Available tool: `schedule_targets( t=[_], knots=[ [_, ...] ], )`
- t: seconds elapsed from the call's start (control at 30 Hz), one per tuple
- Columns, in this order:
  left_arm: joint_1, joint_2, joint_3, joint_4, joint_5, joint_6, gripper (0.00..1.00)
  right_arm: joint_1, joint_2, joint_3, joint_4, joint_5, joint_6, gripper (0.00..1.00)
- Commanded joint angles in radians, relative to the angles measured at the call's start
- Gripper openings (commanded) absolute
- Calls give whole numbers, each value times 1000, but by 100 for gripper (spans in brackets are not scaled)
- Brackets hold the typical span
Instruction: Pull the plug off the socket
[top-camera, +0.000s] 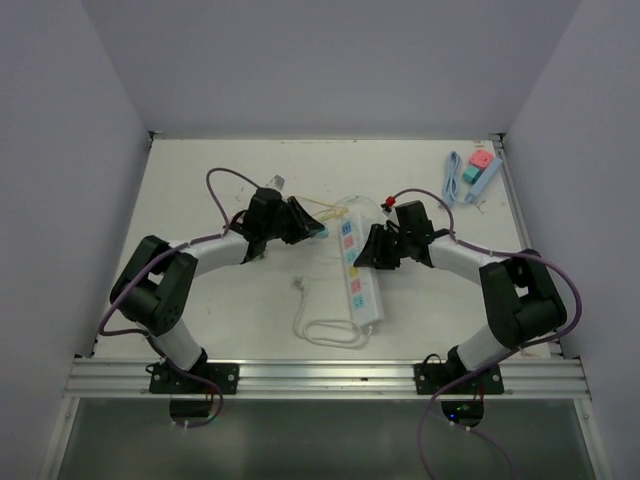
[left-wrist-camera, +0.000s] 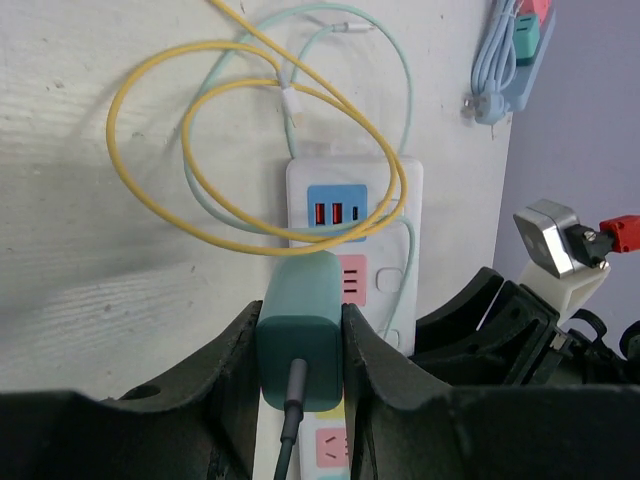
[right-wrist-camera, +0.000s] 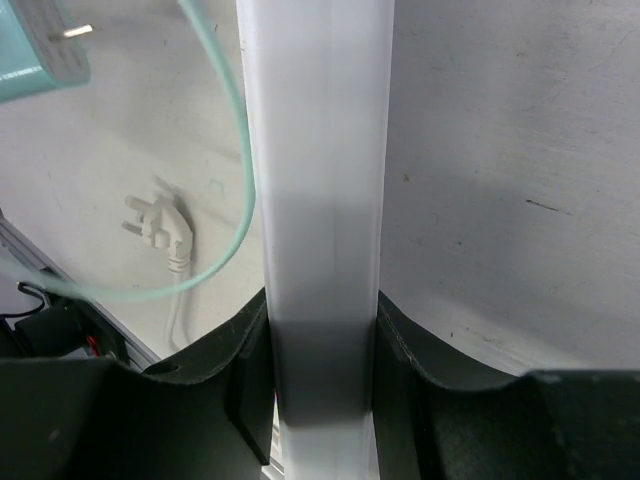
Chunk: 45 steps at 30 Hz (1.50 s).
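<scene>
My left gripper will next swing outward and away from the power strip and let go over the tabletop to the gripper's left in the top view, with the plug out.
A white power strip with pink, blue and yellow sockets lies mid-table. My left gripper is shut on a teal plug, its fingers pressing both sides, a grey cable leaving its back. In the top view the left gripper holds the plug just left of the strip's far end. In the right wrist view the plug hangs free of the strip with a bare prong showing. My right gripper is shut on the strip's body, and in the top view it is at the strip's right side.
A yellow cable and a mint cable loop by the strip's far end. The strip's white cord coils near the front rail, its plug lying loose. A blue cable with pink and teal blocks lies back right.
</scene>
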Motion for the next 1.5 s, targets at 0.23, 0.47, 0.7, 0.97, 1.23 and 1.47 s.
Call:
schedule_targets(
  t=[0.23, 0.47, 0.7, 0.97, 1.23, 1.47],
  knots=[
    [92, 50, 140, 88, -10, -14, 0, -7, 77, -13, -229, 29, -168, 0],
    [193, 93, 246, -2, -105, 62, 0, -9, 37, -25, -243, 70, -156, 0],
    [295, 105, 240, -79, -185, 168, 0, -9, 5, -45, -212, 106, -116, 0],
    [355, 108, 256, -172, -191, 276, 20, -20, -14, -47, -184, 127, -68, 0],
    [371, 27, 287, -261, -235, 362, 65, -99, -69, -97, -127, 74, -22, 0],
    [371, -90, 299, -379, -262, 437, 98, -116, -169, -117, -104, 72, -7, 0]
  ],
)
